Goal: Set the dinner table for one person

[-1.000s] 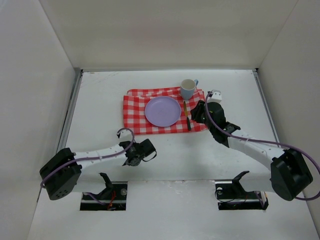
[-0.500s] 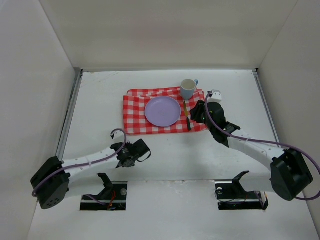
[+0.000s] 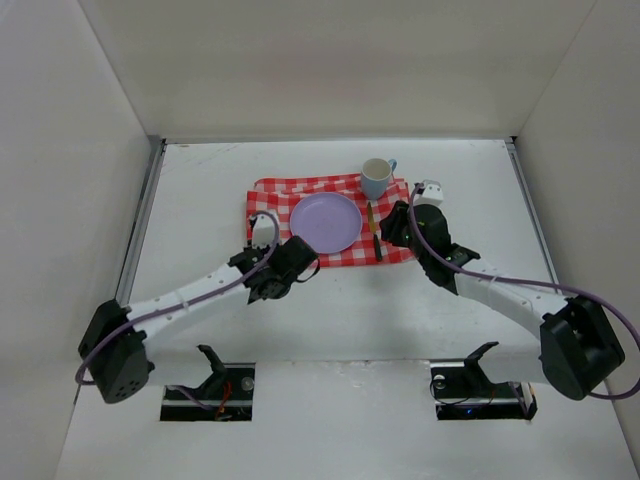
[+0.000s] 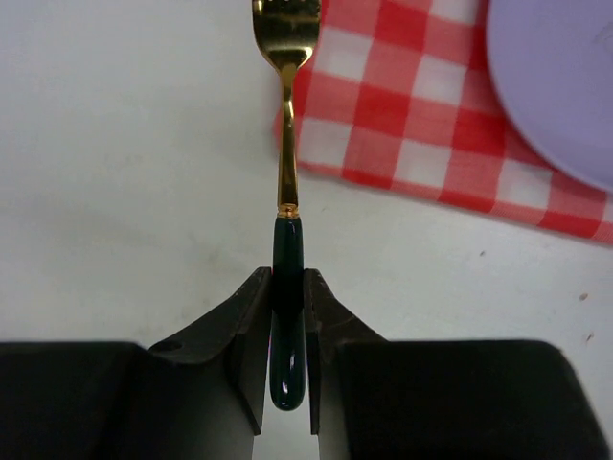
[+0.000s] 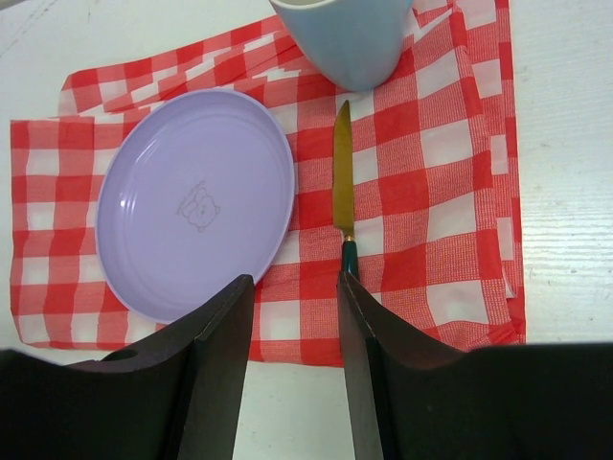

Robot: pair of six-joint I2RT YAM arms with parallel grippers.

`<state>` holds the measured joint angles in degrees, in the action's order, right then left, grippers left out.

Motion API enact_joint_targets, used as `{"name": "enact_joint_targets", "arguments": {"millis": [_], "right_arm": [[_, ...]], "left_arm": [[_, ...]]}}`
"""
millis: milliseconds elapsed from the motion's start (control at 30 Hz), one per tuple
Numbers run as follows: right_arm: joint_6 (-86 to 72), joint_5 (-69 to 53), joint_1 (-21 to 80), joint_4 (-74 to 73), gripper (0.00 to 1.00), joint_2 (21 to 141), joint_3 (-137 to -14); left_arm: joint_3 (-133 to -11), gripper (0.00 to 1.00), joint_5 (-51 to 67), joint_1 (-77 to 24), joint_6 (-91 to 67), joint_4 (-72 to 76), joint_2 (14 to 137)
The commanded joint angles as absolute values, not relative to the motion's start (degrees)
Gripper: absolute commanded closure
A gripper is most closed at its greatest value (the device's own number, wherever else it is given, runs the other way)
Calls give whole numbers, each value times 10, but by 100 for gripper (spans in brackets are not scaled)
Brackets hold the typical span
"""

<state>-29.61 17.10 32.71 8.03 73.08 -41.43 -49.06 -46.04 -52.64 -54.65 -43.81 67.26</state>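
Observation:
The fork's handle hangs off the cloth, so my left gripper moves the fork [image 4: 286,144] outward and down next, to release it on the empty part of the cloth beside the plate.
The white dinner table [image 3: 200,190] carries a red-and-white checked cloth [image 3: 270,215]. On the cloth lie a lilac plate [image 3: 326,222] and a gold knife with a dark green handle [image 3: 373,228], and a pale blue mug [image 3: 376,178] stands there too. My left gripper [image 4: 287,287] is shut on the dark green handle of a gold fork [image 4: 286,144]. The fork's tines reach over the cloth's near left corner [image 4: 412,96], left of the plate [image 4: 565,86]. In the top view the left gripper [image 3: 285,262] is at that corner. My right gripper [image 5: 295,287] is open and empty above the cloth's right edge, just right of the knife [image 5: 342,182].
Tall white panels enclose the table on three sides, with thin metal rails [image 3: 145,215] along the left and right edges. Two dark slots [image 3: 208,390] sit at the near edge by the arm bases. The mug [image 5: 345,38] stands just beyond the knife tip.
My left arm has swung from near the table's front edge up to the cloth's near left corner, carrying the fork. The right arm has not moved.

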Motion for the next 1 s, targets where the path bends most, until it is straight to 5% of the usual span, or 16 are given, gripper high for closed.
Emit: {"name": "enact_joint_targets", "arguments": {"millis": [0,367,967], "right_arm": [[-294,170,332,106,54,738,-422],[-292,170,332,105,54,739,-421],[-289,170,337,105,54,761,-429]], "left_arm": [[-539,95,-468,-494,-342,-304,737],[-596,95,-305,-364,-209,-132,917],[-625,93,-275,-332,-183,-100,1007]]}}
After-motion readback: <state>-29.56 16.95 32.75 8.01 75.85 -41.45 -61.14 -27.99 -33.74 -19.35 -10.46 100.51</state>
